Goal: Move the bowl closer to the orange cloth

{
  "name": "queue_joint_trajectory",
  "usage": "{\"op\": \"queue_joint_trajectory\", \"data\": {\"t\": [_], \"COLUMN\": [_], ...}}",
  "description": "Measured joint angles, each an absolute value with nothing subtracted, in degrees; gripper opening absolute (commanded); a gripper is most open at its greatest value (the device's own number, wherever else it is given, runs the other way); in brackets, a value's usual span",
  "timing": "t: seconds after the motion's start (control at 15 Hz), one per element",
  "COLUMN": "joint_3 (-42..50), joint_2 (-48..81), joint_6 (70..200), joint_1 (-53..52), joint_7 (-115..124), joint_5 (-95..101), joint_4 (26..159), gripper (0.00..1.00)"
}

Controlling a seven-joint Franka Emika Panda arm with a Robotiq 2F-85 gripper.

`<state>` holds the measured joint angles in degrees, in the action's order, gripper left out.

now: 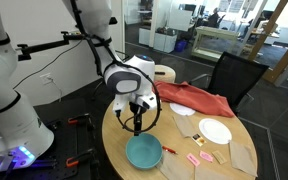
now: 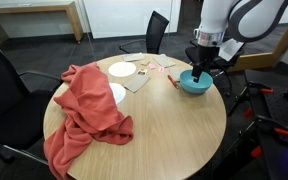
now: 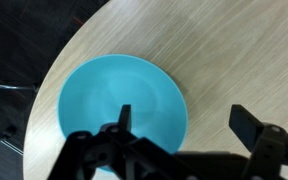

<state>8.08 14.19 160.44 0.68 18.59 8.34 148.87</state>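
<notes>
My gripper should next move outward and down to the bowl's rim on the cloth side, since its open fingers are still too high and too close to my base to grip that rim.
A light blue bowl [image 1: 144, 152] sits near the edge of the round wooden table [image 1: 134, 125]; it also shows in an exterior view [image 2: 194, 82] and fills the left of the wrist view [image 3: 119, 105]. The orange cloth [image 1: 194, 98] lies across the far side of the table, draped over its edge [image 2: 89, 110]. My gripper [image 1: 137, 125] hangs just above the bowl, open and empty. In the wrist view the jaws [image 3: 182, 122] straddle the bowl's right rim, one finger over the bowl, the other over bare wood.
A white plate [image 1: 215, 131] and beige napkins [image 1: 187, 127] lie beside the cloth, with small pink and red items [image 1: 200, 158] near the bowl. Black office chairs [image 2: 6, 75] stand around the table. A red tool [image 2: 267, 125] lies on the table.
</notes>
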Motion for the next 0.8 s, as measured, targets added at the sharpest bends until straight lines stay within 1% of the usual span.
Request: {"op": "queue_joint_trajectory", "data": {"t": [0.4,0.8], "joint_3": [13.3,16.1], "joint_2": [21.0,27.4], "joint_6": [163.8,164.3], "joint_1": [-4.3,-8.8], "joint_7": [21.8,23.1], "joint_5": [10.4,10.0], "joint_4": [144.7,139.5], "gripper": [1.0,1.0]}}
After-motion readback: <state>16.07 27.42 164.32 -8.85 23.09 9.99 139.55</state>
